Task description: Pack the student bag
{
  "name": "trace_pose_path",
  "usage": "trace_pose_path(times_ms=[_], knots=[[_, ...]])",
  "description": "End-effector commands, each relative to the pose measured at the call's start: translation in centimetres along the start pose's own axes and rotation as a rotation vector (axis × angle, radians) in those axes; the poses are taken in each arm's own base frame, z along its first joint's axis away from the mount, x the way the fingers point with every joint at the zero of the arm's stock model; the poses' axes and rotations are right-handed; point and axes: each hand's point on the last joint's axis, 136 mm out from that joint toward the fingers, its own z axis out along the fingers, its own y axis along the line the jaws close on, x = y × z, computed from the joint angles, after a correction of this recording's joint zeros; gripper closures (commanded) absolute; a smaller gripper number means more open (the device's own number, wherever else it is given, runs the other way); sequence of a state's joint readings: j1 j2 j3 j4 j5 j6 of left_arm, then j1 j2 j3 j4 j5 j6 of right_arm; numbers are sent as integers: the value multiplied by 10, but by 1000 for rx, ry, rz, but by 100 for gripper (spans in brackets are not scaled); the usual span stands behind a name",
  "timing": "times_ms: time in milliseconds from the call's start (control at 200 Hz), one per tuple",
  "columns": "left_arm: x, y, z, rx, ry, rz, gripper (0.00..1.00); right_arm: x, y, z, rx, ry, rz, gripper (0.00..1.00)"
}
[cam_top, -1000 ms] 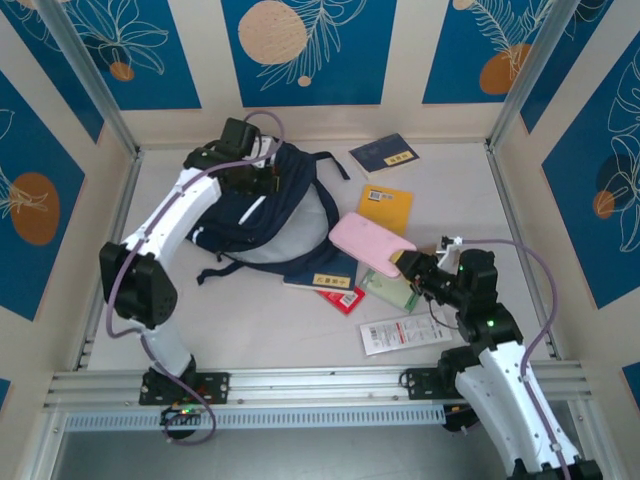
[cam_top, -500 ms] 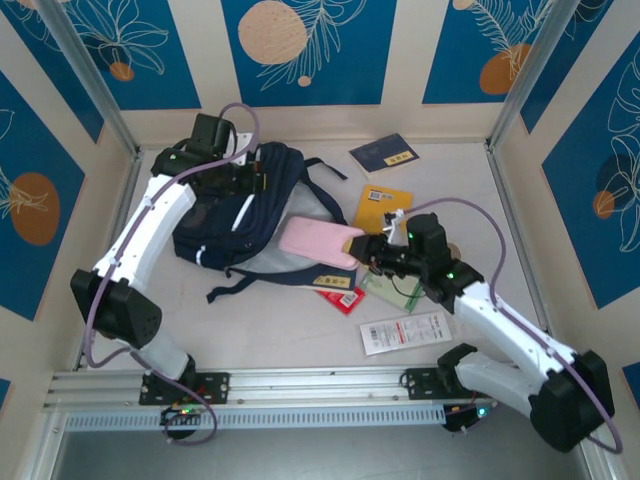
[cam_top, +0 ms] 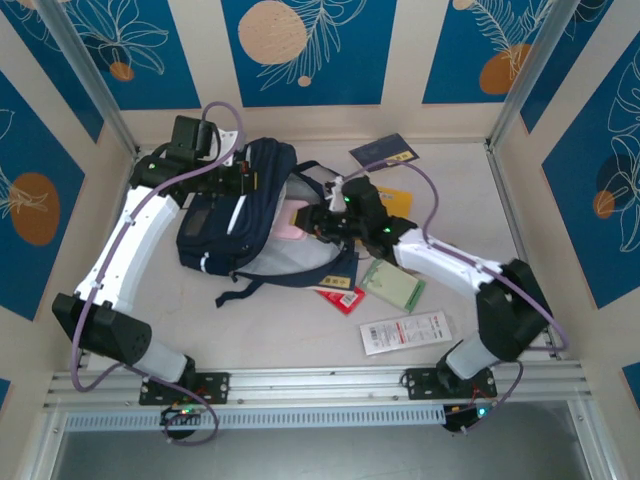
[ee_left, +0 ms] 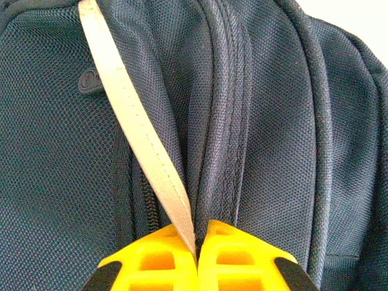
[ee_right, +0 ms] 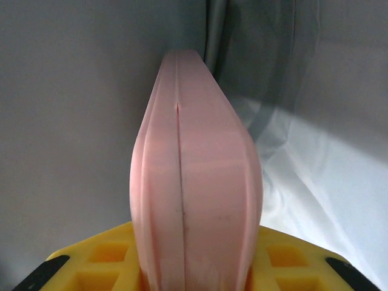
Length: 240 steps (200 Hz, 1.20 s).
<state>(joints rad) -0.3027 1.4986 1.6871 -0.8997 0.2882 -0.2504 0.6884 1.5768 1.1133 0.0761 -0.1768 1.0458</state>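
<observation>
The bag's raised top edge is keeping the bag's opening open, so the left gripper should next bring this edge down over the bag's pale grey lining (cam_top: 284, 257) and let go of it.
The student bag (cam_top: 222, 228), dark navy with a white stripe, lies at the back left of the table with its mouth facing right. My left gripper (cam_top: 245, 182) is shut on the bag's top edge, its yellow fingers (ee_left: 151, 264) pinching the white stripe (ee_left: 136, 130) and a fold of navy fabric. My right gripper (cam_top: 318, 222) is shut on a pink case (cam_top: 294, 222) that pokes into the bag's mouth. In the right wrist view the pink case (ee_right: 195, 176) stands edge-on between the yellow fingers (ee_right: 100, 267), with the bag's pale grey lining (ee_right: 73, 115) around it.
To the right of the bag lie a dark blue booklet (cam_top: 385, 152), a yellow book (cam_top: 397, 198), a green booklet (cam_top: 392, 284), a red booklet (cam_top: 341, 298) and a white packet (cam_top: 405, 331). A navy book (cam_top: 338, 268) lies under the bag's edge. Walls enclose the table.
My right arm has swung left and carried the pink case from the table's middle into the bag's mouth. My left gripper has pulled the bag's top edge up and to the left.
</observation>
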Motion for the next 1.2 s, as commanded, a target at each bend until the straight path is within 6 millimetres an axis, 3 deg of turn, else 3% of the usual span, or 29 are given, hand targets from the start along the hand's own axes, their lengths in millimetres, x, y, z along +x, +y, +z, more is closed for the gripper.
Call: trace_pose_path(times_ms=[0,235,375,535,660,865,1020,1195], knots=[[-38,-23,-44,65,-196,68,100,-16,14,33,11,-50,-3,69],[-42,-24,-54,79,-224,53,100,-21,10,110,74,-12,26,64],[-44,-21,-52,83,-225,39,100,-13,0,141,146,-4,39,59],[-46,-5,-50,39,-236,-3,100,-4,6,159,128,43,13,27],[-47,21,-49,-31,-253,-75,100,-3,31,139,122,56,-133,14],[-48,73,-54,-138,-300,-238,100,2,60,88,133,76,-313,8],[-41,87,-51,-163,-302,-278,100,-7,47,38,288,-27,-381,7],[-31,87,-28,-111,-242,-290,100,-13,27,-15,416,-79,-449,8]])
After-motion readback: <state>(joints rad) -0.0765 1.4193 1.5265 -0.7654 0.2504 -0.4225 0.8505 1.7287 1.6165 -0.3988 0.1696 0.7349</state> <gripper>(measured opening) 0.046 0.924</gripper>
